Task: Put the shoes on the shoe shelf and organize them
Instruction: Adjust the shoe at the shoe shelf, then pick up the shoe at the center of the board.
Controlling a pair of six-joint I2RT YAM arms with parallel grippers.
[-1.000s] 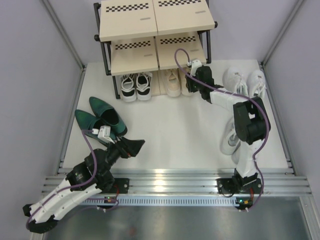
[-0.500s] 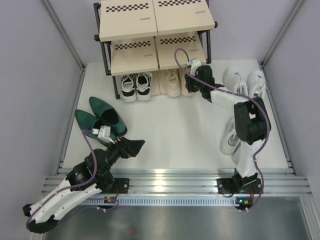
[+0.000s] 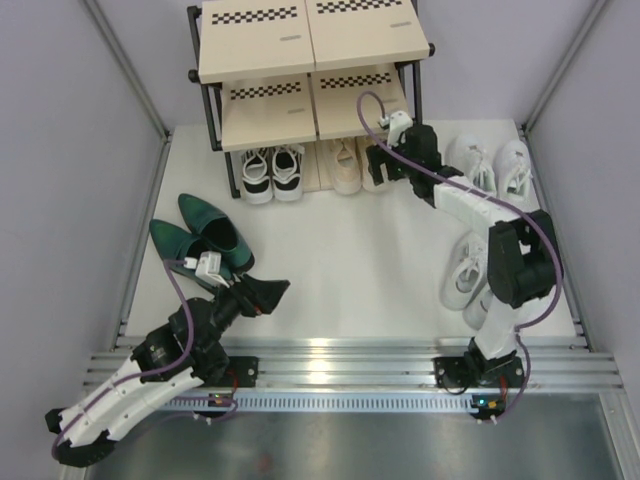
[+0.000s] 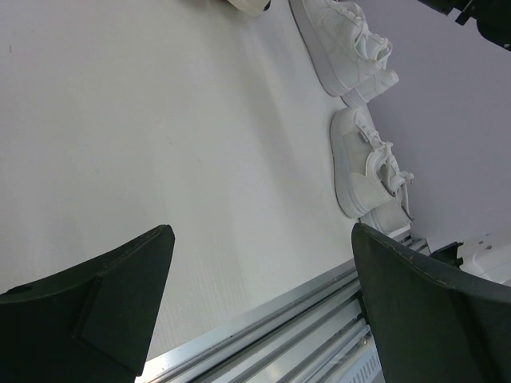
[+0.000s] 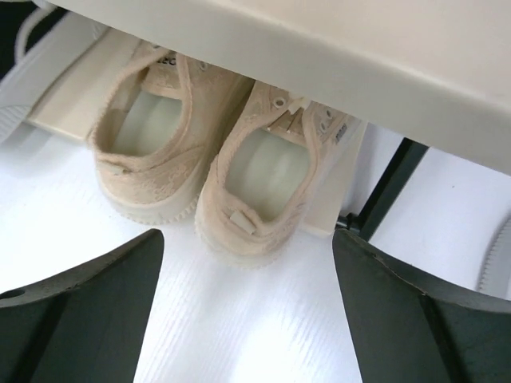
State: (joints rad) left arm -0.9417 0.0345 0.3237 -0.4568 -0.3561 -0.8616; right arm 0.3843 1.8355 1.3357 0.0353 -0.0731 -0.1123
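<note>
Next, my left gripper turns outward, left in the top view, down onto the nearer dark green shoe's wall-side rim [image 3: 184,271], as both lie off the shelf.
The shoe shelf [image 3: 262,42] stands at the back. On its bottom tier sit the black-and-white sneakers [image 3: 272,172] and the beige sneakers [image 3: 347,166]. My right gripper [image 3: 384,162] hovers just in front of the right beige shoe [image 5: 267,171], open and holding nothing [image 5: 247,239]; both beige shoes lie side by side under the shelf board [image 5: 359,56]. The dark green heeled shoes [image 3: 205,235] lie on the floor at the left. My left gripper [image 3: 264,293] rests open and empty [image 4: 259,233] near them. One pair of white sneakers [image 3: 488,160] sits back right, another [image 3: 468,280] beside the right arm.
Black shelf leg [image 5: 391,187] stands just right of the beige pair. Grey walls close in both sides. The metal rail [image 3: 330,368] runs along the near edge. White sneakers [image 4: 363,163] show in the left wrist view near the rail.
My right gripper opened and let go of the right beige shoe, then drew back slightly to the right. The left arm has not moved.
</note>
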